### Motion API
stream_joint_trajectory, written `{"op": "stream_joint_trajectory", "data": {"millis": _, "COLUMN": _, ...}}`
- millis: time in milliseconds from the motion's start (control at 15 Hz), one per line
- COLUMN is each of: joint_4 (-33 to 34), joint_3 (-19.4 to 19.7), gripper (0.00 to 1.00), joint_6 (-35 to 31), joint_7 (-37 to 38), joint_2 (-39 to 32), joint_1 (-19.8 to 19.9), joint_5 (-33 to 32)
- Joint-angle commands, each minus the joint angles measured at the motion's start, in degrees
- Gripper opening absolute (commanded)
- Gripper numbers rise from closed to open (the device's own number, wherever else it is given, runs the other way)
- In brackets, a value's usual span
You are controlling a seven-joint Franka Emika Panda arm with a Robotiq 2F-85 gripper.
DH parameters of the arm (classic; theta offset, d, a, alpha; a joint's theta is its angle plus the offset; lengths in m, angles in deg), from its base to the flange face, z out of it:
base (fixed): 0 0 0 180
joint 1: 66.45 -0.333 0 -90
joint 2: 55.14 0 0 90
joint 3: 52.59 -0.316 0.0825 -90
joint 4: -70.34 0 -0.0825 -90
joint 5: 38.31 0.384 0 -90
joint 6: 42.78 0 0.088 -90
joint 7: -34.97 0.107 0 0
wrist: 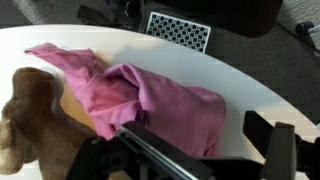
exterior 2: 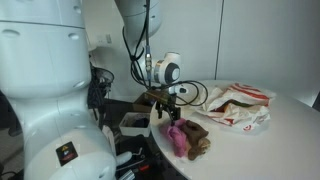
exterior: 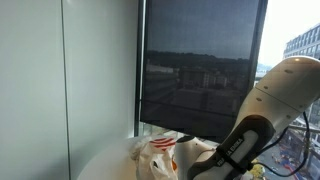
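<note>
I will lower my gripper next onto the pink cloth's end away from the brown toy point(exterior 2: 197, 138), which is crumpled, and close to grab it.
My gripper point(exterior 2: 166, 108) hangs just above the near edge of a round white table point(exterior 2: 250, 145), and its fingers are spread open. In the wrist view the gripper point(wrist: 205, 140) has a crumpled pink cloth point(wrist: 150, 100) right below it, between the two fingers, with nothing gripped. A brown plush toy point(wrist: 25, 120) lies against the cloth's left side. In an exterior view the pink cloth point(exterior 2: 177, 136) and the brown toy point(exterior 2: 197, 138) lie together at the table's edge, just under the gripper.
A crumpled white bag with red print point(exterior 2: 240, 105) lies further in on the table and also shows in an exterior view point(exterior: 160, 155). A black-and-white checkered board point(wrist: 180, 30) sits beyond the table edge. The robot base point(exterior 2: 45, 90) and cables stand beside the table. A dark window point(exterior: 200, 70) is behind.
</note>
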Motion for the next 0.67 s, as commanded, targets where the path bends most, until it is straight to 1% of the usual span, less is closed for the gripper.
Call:
{"op": "stream_joint_trajectory", "data": {"millis": 0, "joint_4": -2.9, "joint_3": 1.5, "gripper": 1.0, "joint_6": -7.0, "joint_7": 5.4, "joint_2": -2.2, "joint_1": -2.6, "joint_5": -7.2}}
{"op": "stream_joint_trajectory", "data": {"millis": 67, "joint_4": -3.5, "joint_3": 2.8, "gripper": 1.0, "joint_6": -8.0, "joint_7": 9.3, "joint_2": -2.3, "joint_1": -4.0, "joint_5": -12.5}}
{"op": "stream_joint_trajectory", "data": {"millis": 133, "joint_4": -4.1, "joint_3": 3.5, "gripper": 1.0, "joint_6": -9.1, "joint_7": 12.2, "joint_2": -2.3, "joint_1": -4.9, "joint_5": -15.2}}
{"op": "stream_joint_trajectory", "data": {"millis": 333, "joint_4": -5.5, "joint_3": 5.3, "gripper": 1.0, "joint_6": -10.2, "joint_7": 22.2, "joint_2": -1.3, "joint_1": -7.8, "joint_5": -21.2}}
{"op": "stream_joint_trajectory", "data": {"millis": 467, "joint_4": -5.6, "joint_3": 6.1, "gripper": 1.0, "joint_6": -10.1, "joint_7": 28.2, "joint_2": -1.8, "joint_1": -9.0, "joint_5": -25.2}}
{"op": "stream_joint_trajectory", "data": {"millis": 600, "joint_4": -5.2, "joint_3": 8.0, "gripper": 1.0, "joint_6": -11.1, "joint_7": 35.9, "joint_2": -2.5, "joint_1": -10.8, "joint_5": -34.2}}
